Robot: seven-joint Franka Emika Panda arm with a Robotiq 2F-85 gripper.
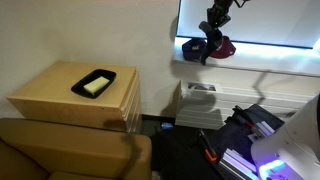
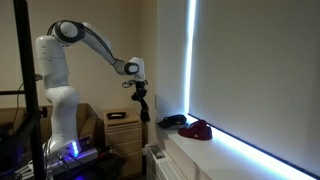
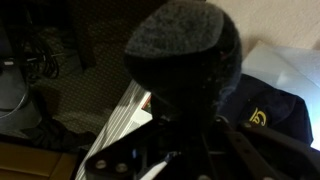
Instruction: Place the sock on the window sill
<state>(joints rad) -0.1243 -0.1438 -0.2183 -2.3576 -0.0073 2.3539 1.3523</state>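
The robot will carry the sock in its gripper past the dark cap and red item, then go down and let go of it on the bare sill beyond, since that part of the sill is clear.
My gripper [image 2: 143,100] is shut on a dark grey sock [image 2: 145,114] that hangs down from the jaws. It is in the air just off the near end of the white window sill [image 2: 215,146]. In an exterior view the gripper [image 1: 211,42] hovers just short of the sill [image 1: 260,62] and the things lying there. In the wrist view the fuzzy sock [image 3: 182,50] fills the middle and hides the fingertips [image 3: 190,140].
A dark cap with a yellow logo [image 3: 262,115] [image 2: 172,121] and a red item [image 2: 198,129] [image 1: 226,47] lie on the sill. A wooden cabinet [image 1: 60,95] holds a black tray [image 1: 94,83]. A radiator [image 1: 198,100] stands under the sill.
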